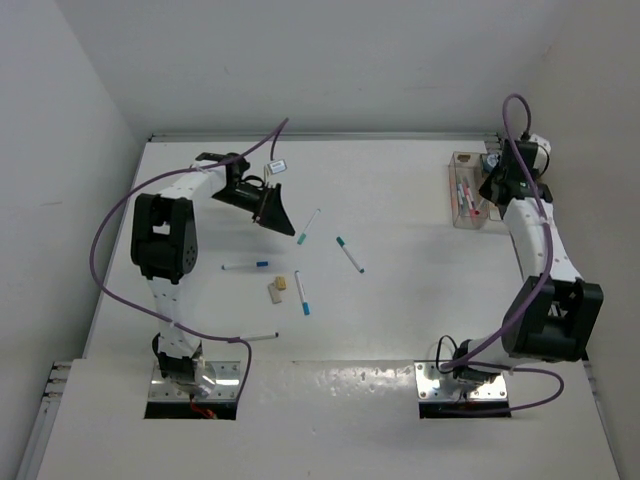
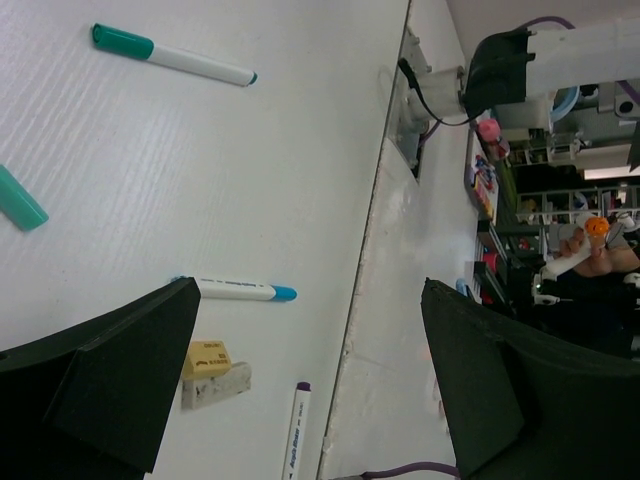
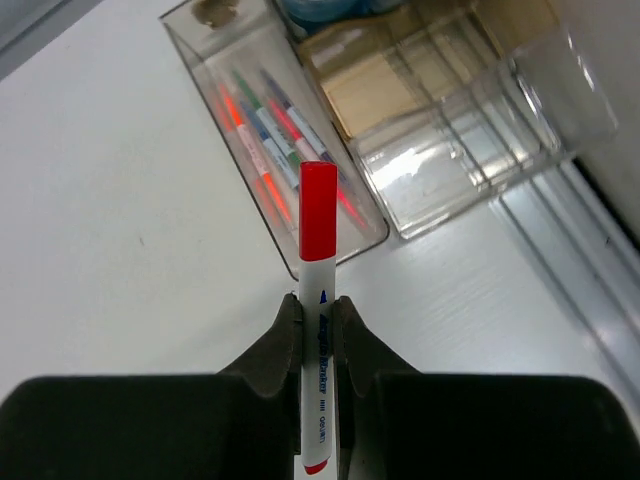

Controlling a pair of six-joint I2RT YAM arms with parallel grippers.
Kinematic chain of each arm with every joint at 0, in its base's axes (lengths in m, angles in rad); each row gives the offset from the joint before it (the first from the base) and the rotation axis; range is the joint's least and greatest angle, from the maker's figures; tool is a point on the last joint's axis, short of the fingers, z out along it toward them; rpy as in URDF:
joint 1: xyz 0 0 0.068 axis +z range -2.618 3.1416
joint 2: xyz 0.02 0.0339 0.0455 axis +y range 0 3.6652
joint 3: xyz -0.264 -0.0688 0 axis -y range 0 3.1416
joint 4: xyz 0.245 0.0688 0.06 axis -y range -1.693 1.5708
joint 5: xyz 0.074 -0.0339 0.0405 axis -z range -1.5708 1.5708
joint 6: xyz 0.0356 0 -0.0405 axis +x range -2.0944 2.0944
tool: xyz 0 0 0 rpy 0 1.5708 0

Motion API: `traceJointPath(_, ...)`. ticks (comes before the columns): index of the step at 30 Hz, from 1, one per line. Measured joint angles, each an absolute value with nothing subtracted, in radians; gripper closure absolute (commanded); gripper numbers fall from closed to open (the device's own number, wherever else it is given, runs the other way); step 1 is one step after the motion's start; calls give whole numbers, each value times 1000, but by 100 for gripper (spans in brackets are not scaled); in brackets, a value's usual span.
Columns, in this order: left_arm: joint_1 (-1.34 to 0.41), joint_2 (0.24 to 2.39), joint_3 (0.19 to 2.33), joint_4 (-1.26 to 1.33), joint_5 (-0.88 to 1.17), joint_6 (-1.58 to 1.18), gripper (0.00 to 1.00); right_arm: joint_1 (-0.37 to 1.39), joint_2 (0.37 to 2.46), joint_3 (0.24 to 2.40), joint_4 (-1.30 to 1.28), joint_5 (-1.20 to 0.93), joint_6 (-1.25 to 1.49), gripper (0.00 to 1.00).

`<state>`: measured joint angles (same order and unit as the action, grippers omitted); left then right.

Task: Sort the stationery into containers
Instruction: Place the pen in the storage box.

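Observation:
The white pen will next turn with my right gripper and go past the pen box (image 3: 200, 75), to the right in the top view, over the containers' empty clear section.
My right gripper (image 3: 318, 305) is shut on a white pen with a red cap (image 3: 319, 215) and holds it just in front of the clear pen box (image 3: 200, 75), which has several pens in it. A tan compartment (image 3: 365, 85) adjoins that box. In the top view this gripper (image 1: 497, 188) hovers by the containers (image 1: 463, 205) at the far right. My left gripper (image 1: 266, 206) is open and empty above the table's far left-centre. Loose on the table are two teal pens (image 1: 307, 227) (image 1: 350, 255), two blue pens (image 1: 247, 266) (image 1: 301, 293), a purple pen (image 1: 250, 339) and two erasers (image 1: 278, 288).
The left wrist view shows a teal pen (image 2: 170, 56), a blue pen (image 2: 240, 290), tan (image 2: 205, 358) and white erasers, and a purple pen (image 2: 297, 430) near the table seam. More clear compartments (image 3: 450, 140) sit beside the tan one. Walls close the table's far and right sides.

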<state>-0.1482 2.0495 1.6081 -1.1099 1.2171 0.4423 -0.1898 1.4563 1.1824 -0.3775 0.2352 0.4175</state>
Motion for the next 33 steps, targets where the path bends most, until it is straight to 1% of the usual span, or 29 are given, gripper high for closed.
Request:
traceJointPath(8,-125,2045,1605,-1117,1217,444,0,-180,1457,1082,-393,475,883,100)
traceJointPath(11,-119,2043,1604,-1119,1217,444,0,-191,1460,1042,-382,546,997,100)
traceJointPath(15,-112,2042,1603,-1135,1216,455,0,-241,1488,1042,-383,577,1117,100)
traceJointPath(19,-98,2042,1603,-1165,1215,480,0,-310,1516,1042,-387,575,1193,100)
traceJointPath(24,-78,2042,1602,-1190,1208,499,0,-384,1528,1042,-359,531,1214,100)
traceJointPath(33,-70,2042,1599,-1198,1200,514,0,-432,1665,1084,-301,443,1206,100)
